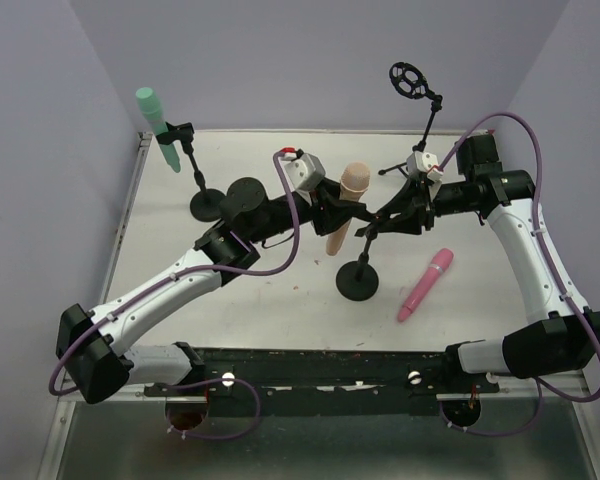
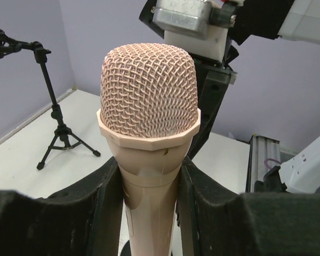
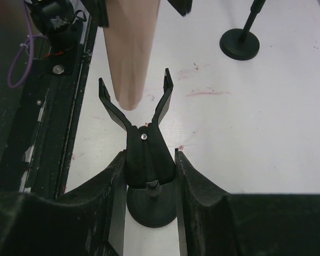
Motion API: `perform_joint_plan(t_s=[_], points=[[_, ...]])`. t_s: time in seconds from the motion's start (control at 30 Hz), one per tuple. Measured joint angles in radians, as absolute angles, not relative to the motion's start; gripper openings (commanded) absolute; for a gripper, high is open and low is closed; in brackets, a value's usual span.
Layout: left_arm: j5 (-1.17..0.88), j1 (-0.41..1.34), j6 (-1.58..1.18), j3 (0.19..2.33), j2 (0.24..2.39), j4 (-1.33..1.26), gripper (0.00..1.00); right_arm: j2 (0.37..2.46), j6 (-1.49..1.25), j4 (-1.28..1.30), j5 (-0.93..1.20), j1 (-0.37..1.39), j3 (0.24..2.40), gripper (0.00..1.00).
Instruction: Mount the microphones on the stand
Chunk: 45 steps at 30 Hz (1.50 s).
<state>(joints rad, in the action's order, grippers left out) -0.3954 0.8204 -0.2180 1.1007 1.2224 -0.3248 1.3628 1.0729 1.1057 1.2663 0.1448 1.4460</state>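
I will move my left gripper toward the right gripper next, push the peach microphone's handle into the clip's fork (image 1: 364, 222) and let go, because the clip's open fork is still empty beside it.
My left gripper (image 1: 330, 205) is shut on the peach microphone (image 1: 348, 205), holding it upright by the neck under its mesh head (image 2: 149, 101), with the jaws pressed on both sides (image 2: 149, 192). My right gripper (image 1: 395, 215) is shut on the black forked clip (image 3: 146, 133) of the middle stand (image 1: 358, 281). In the right wrist view the peach handle's tip (image 3: 129, 64) hangs just above and between the clip's open prongs. The mint green microphone (image 1: 152, 118) sits in the left stand's clip. The pink microphone (image 1: 426, 284) lies flat on the table at right.
A tripod stand with a round ring mount (image 1: 410, 82) stands at the back right, and shows in the left wrist view (image 2: 58, 133). One black round base (image 1: 230, 198) sits at the back left. The walls close in on three sides. A black rail (image 1: 320, 365) runs along the near edge.
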Motion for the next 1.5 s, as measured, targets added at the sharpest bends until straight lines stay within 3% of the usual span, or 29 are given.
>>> perform_joint_plan(t_s=[0.9,1.2,1.5], points=[[-0.323,0.881,-0.234,1.102,1.378,-0.539,0.0,1.363,1.046,1.104,1.265,0.145,1.446,0.17],[-0.321,0.884,-0.233,1.076,1.38,-0.582,0.0,1.364,1.031,1.101,1.265,0.145,1.446,0.4],[-0.321,0.885,-0.226,1.063,1.384,-0.606,0.0,1.363,1.013,1.097,1.274,0.145,1.442,0.7]])
